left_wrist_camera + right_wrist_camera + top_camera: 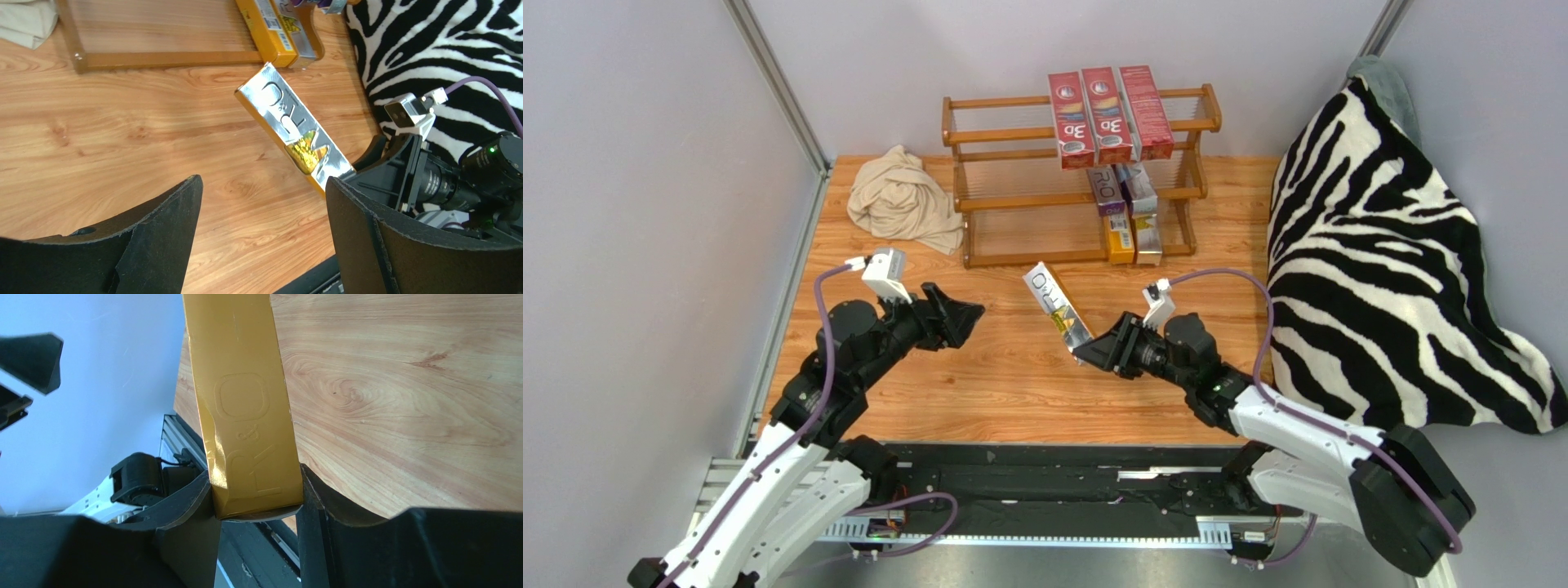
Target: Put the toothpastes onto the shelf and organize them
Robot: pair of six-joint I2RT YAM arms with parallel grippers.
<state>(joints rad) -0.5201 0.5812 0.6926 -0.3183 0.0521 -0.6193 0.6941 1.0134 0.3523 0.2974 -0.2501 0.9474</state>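
The spot beside the orange toothpaste on the bottom level of the shelf is empty. My right gripper will move outward, turn the slanted toothpaste straight and let go of it there.
The wooden shelf (1004, 134) stands at the back of the table. Three red "3D" toothpastes (1109, 116) lie side by side on its top tier, silver and purple ones (1122, 190) on the middle tier, and an orange one (1119, 238) beside a silver one at the bottom. My right gripper (1100, 349) (256, 481) is shut on the near end of a shiny "PRO" toothpaste (1057, 306) (242, 398) (294, 131), held slanted above the table in front of the shelf. My left gripper (971, 316) (264, 180) is open and empty, left of that carton.
A beige cloth (903, 196) lies left of the shelf. A zebra-striped blanket (1382, 270) covers the right side of the table. Grey walls close in the left and back. The shelf's bottom frame (166, 59) shows in the left wrist view.
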